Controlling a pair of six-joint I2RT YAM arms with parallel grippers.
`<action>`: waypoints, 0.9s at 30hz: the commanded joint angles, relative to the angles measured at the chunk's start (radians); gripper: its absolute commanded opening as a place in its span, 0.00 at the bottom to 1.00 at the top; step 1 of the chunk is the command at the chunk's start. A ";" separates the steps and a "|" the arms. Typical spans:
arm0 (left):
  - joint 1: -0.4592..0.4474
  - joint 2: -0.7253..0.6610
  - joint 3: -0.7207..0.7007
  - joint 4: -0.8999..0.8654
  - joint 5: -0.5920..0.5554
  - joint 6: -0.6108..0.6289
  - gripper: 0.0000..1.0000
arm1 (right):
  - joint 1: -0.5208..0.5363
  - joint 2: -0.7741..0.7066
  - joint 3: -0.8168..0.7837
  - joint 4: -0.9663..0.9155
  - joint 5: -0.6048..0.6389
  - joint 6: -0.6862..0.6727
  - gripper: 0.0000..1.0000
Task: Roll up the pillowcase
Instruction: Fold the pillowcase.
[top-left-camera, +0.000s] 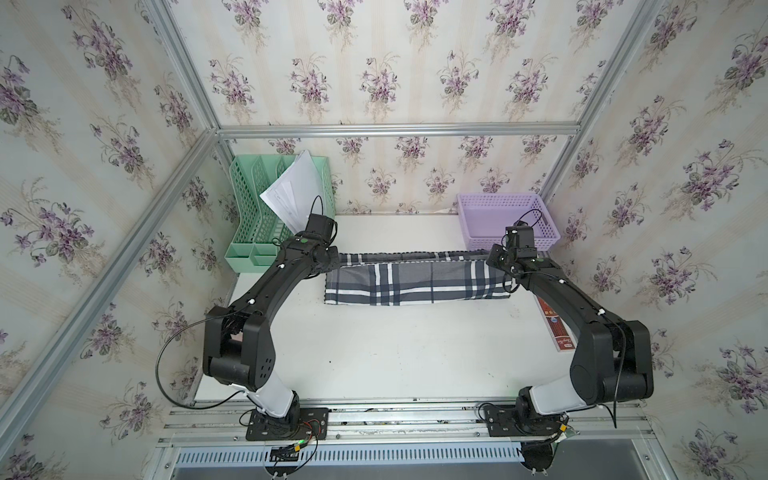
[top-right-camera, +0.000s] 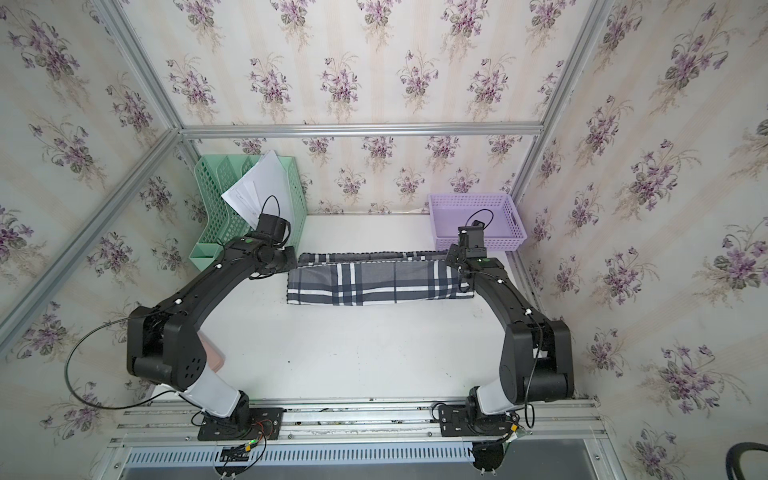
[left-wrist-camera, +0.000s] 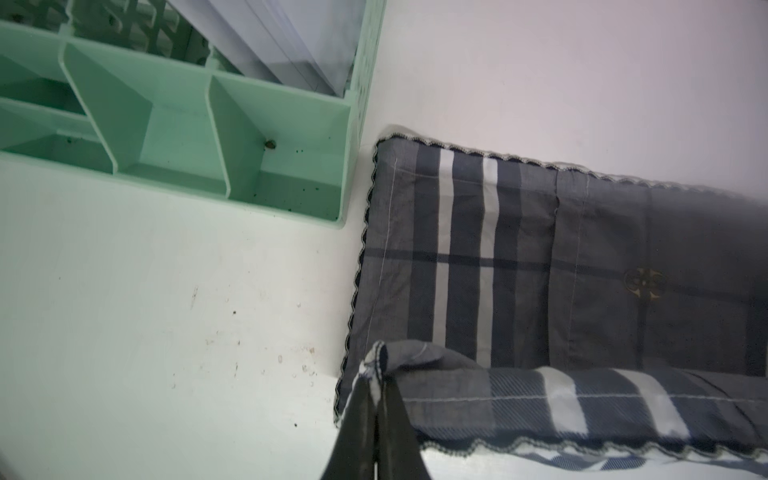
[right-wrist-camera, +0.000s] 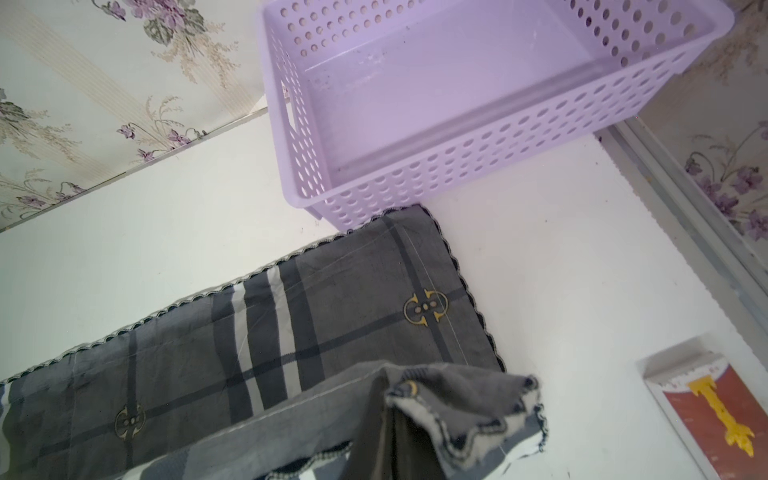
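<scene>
A part of the pillowcase's far edge is uncovered, so my left gripper should move outward over the pillowcase's far corner by the green organiser (top-right-camera: 302, 257) and let go of the fold.
The pillowcase (top-left-camera: 415, 284) (top-right-camera: 374, 284), grey with navy and white plaid stripes, lies across the far middle of the white table. Its front part is doubled over towards the back, and a strip of its far edge shows behind the fold. My left gripper (left-wrist-camera: 378, 370) is shut on the cloth's folded edge at the pillowcase's left end (left-wrist-camera: 540, 249). At the right end (right-wrist-camera: 249, 353), my right gripper (right-wrist-camera: 388, 388) is shut on a raised corner with the scalloped dark trim. In both top views the arms reach in from the two sides to these ends.
A green file organiser (top-left-camera: 249, 216) (left-wrist-camera: 166, 124) holding white papers (top-left-camera: 295, 187) stands right beside the cloth's left end. A purple perforated basket (top-left-camera: 498, 197) (right-wrist-camera: 457, 166) touches the far right corner. A red-and-white flat card (top-left-camera: 555, 330) (right-wrist-camera: 706, 415) lies along the right edge.
</scene>
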 joint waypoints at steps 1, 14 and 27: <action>0.006 0.037 0.033 -0.019 -0.071 0.051 0.00 | -0.002 0.055 0.039 0.041 0.037 -0.069 0.00; 0.012 0.259 0.254 -0.049 -0.129 0.146 0.00 | -0.002 0.219 0.092 0.121 0.055 -0.087 0.00; 0.019 0.432 0.439 -0.070 -0.164 0.188 0.03 | -0.003 0.327 0.175 0.132 0.087 -0.087 0.00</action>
